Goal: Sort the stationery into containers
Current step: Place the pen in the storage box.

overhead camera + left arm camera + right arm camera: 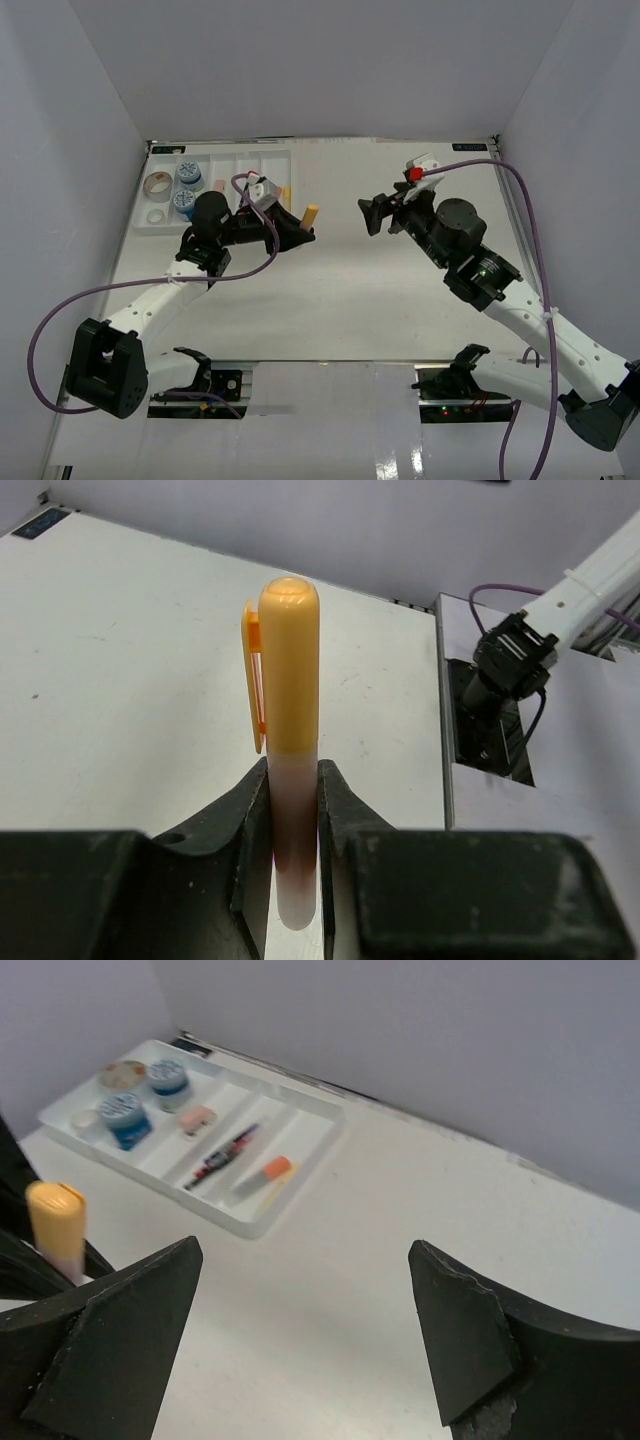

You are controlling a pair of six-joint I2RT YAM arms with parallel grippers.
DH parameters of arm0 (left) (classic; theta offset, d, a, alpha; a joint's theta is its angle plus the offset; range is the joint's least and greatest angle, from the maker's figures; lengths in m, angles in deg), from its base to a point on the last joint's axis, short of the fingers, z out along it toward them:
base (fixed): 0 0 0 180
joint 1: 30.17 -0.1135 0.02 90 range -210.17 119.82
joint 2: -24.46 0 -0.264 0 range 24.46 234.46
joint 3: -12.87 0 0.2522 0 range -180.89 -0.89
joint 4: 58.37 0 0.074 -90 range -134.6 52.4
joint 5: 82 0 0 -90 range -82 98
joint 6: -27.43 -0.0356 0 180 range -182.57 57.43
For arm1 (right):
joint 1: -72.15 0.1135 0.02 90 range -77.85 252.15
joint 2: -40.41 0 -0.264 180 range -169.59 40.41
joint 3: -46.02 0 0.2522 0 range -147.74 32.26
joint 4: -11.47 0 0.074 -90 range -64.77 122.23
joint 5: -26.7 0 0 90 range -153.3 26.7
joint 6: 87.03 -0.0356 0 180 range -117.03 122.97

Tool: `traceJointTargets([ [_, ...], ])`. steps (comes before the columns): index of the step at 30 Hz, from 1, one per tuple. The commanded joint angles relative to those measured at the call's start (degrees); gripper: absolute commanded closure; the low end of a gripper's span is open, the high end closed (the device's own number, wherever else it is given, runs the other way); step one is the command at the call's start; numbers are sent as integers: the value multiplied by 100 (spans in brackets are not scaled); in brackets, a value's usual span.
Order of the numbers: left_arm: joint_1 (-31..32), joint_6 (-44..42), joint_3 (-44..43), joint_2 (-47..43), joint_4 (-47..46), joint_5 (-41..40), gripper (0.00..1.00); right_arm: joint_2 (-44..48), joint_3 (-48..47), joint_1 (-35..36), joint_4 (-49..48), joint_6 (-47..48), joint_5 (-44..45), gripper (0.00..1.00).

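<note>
The orange marker's compartment [279,182] is outward of the left gripper and below it, so the left gripper will next swing outward and tip down into it to release this marker beside another.
My left gripper [293,772] is shut on an orange-capped marker [289,670] with a pale barrel, which stands out beyond the fingers above the table. From above, the marker [311,212] and left gripper [298,229] are just right of the white compartment tray [225,153]. My right gripper [372,215] faces them from the right, open and empty [305,1248]. The tray [140,1176] holds two blue-white tubs [168,1075], a tape roll [122,1073], a pink eraser [197,1118], dark and red pens [222,1157] and an orange marker [262,1173].
Grey walls close in the table on the left, back and right. Purple cables [530,215] loop off both arms. The right arm's base [505,680] sits on a metal plate at the near edge. Bare white table lies between the two grippers.
</note>
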Motion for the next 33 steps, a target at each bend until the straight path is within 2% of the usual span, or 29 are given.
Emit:
traceJointTargets([
  [1,-11,-90,-342,133,574,-756,100,239,406,-33,66,99,1257,10],
  [3,-29,-116,-614,282,979,-1599,100,424,810,-33,84,73,1389,10],
  [5,-81,-169,-1130,677,1822,-2171,100,635,1222,-33,93,-14,1521,10],
  [6,-160,-143,-1316,844,2095,-2817,100,696,1355,-33,93,-137,1539,10],
  [9,-362,6,-1974,1477,2869,-3602,100,925,1785,-41,84,-313,1583,10],
  [13,-652,209,-2582,2180,3222,-4306,97,1118,2112,-41,93,-507,1452,10],
  [20,-767,-142,-4120,3876,3758,-4933,89,1400,2385,-41,93,-621,1161,10],
  [24,-776,-178,-4850,4860,4048,-5170,78,1558,2482,-41,277,-621,1143,10],
  [27,-802,-125,-5263,5213,4197,-5416,70,1716,2499,-50,400,-595,1187,10],
  [28,-811,-108,-5430,5371,4215,-5425,61,1743,2491,-50,444,-586,1196,10],
  [31,-811,-38,-5545,5416,4242,-5434,43,1901,2491,-50,532,-569,1222,10],
  [33,-811,-20,-5581,5346,4242,-5338,36,2023,2508,-50,550,-560,1283,10],
])
